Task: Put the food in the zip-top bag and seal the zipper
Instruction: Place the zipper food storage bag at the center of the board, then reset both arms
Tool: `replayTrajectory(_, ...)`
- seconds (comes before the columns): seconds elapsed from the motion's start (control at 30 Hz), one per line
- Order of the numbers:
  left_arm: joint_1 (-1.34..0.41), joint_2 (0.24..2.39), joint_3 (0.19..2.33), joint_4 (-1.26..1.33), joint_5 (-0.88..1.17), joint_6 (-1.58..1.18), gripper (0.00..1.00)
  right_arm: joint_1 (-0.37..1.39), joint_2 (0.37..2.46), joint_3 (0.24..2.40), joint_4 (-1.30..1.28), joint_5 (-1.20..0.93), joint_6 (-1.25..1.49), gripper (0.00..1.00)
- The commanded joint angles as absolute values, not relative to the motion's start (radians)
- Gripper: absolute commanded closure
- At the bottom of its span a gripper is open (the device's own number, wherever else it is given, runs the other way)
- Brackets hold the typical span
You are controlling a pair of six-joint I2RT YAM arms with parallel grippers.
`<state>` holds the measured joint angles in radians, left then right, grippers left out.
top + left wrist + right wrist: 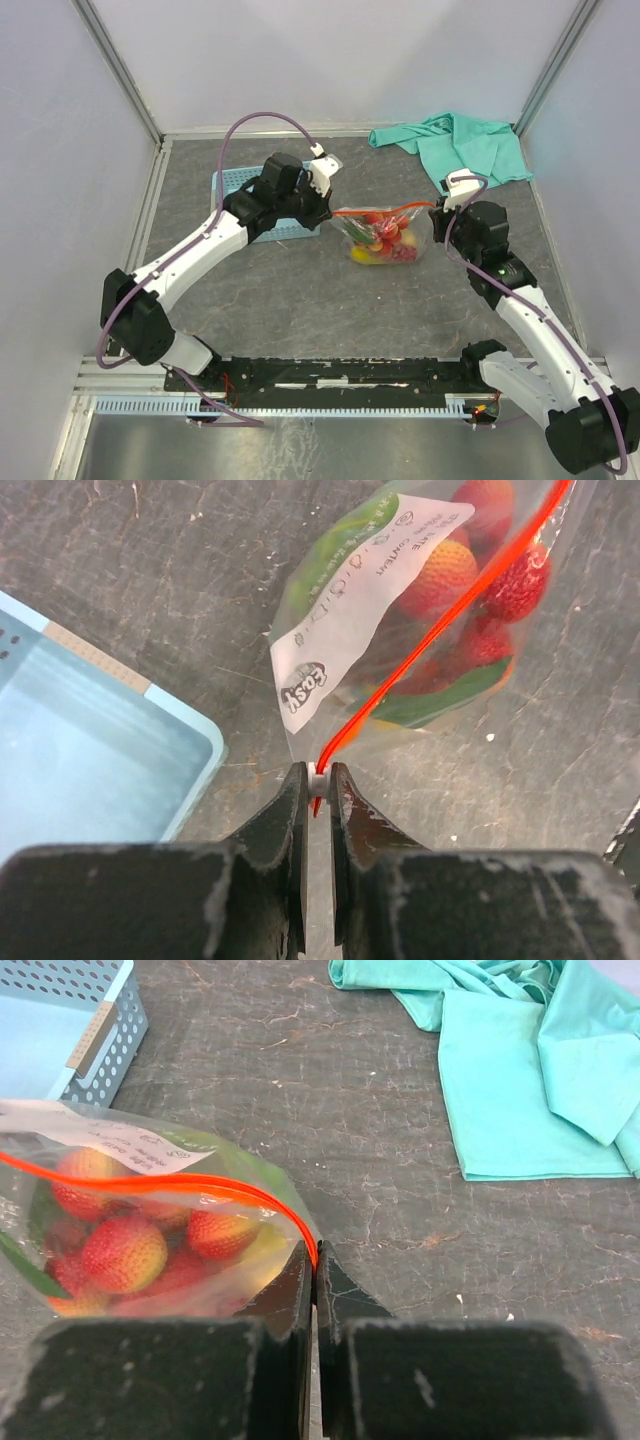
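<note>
The white slider is at the end of the zipper. My left gripper should next move down and slightly back, then let go of the slider.
The clear zip-top bag (385, 240) hangs stretched between my two grippers over the table's middle. The food (380, 238) is inside it: red strawberries (125, 1253), something yellow and green leaves. The red-orange zipper (385, 211) runs along the top edge. My left gripper (318, 776) is shut on the small white slider at the zipper's (440, 630) left end. My right gripper (315, 1255) is shut on the bag's right corner, right at the end of the zipper (150, 1184). A white printed label (350, 610) covers part of the bag's side.
The light blue lattice basket (240, 190) sits under and behind my left arm, close to the bag's left side. A teal cloth (465, 145) lies crumpled at the back right, behind my right gripper (437, 206). White walls stand on three sides.
</note>
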<state>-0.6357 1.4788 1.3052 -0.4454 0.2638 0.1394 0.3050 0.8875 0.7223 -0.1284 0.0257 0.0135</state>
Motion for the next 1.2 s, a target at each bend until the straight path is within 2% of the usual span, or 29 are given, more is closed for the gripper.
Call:
replayTrajectory(0.0, -0.631, 1.456, 1.273, -0.31, 0.317, -0.044, 0.97, 0.299, 0.852, 0.739, -0.06, 0.054, 0.065, 0.95)
replayTrajectory(0.23, -0.631, 1.406, 1.152, -0.269, 0.363, -0.234, 0.85, 0.299, 0.762, 0.72, -0.184, 0.032, 0.199, 0.8)
replayTrajectory(0.37, -0.629, 1.344, 1.141, -0.268, 0.313, -0.289, 0.68, 0.3, 0.685, 0.8, -0.327, 0.052, 0.188, 0.6)
replayTrajectory(0.53, -0.629, 1.249, 1.147, -0.299, 0.246, -0.379, 0.56, 0.299, 0.566, 0.837, -0.457, 0.05, 0.201, 0.45)
replayTrajectory(0.67, -0.63, 1.121, 1.074, -0.308, 0.138, -0.481, 0.47, 0.299, 0.438, 0.817, -0.558, 0.056, 0.197, 0.32)
replayTrajectory(0.73, -0.629, 1.041, 1.037, -0.35, 0.004, -0.558, 0.4, 0.3, 0.372, 0.837, -0.637, 0.111, 0.191, 0.22)
replayTrajectory(0.83, -0.63, 0.916, 0.985, -0.458, -0.155, -0.602, 0.32, 0.299, 0.285, 0.88, -0.74, 0.183, 0.184, 0.0)
replayTrajectory(0.9, -0.63, 0.818, 0.937, -0.538, -0.287, -0.599, 0.17, 0.299, 0.218, 0.896, -0.794, 0.245, 0.188, 0.01)
replayTrajectory(0.93, -0.631, 0.771, 0.919, -0.58, -0.353, -0.61, 0.13, 0.299, 0.182, 0.902, -0.816, 0.287, 0.195, 0.01)
replayTrajectory(1.17, -0.63, 0.394, 0.84, -0.748, -0.625, -0.628, 0.0, 0.298, 0.009, 0.942, -0.945, 0.413, 0.212, 0.01)
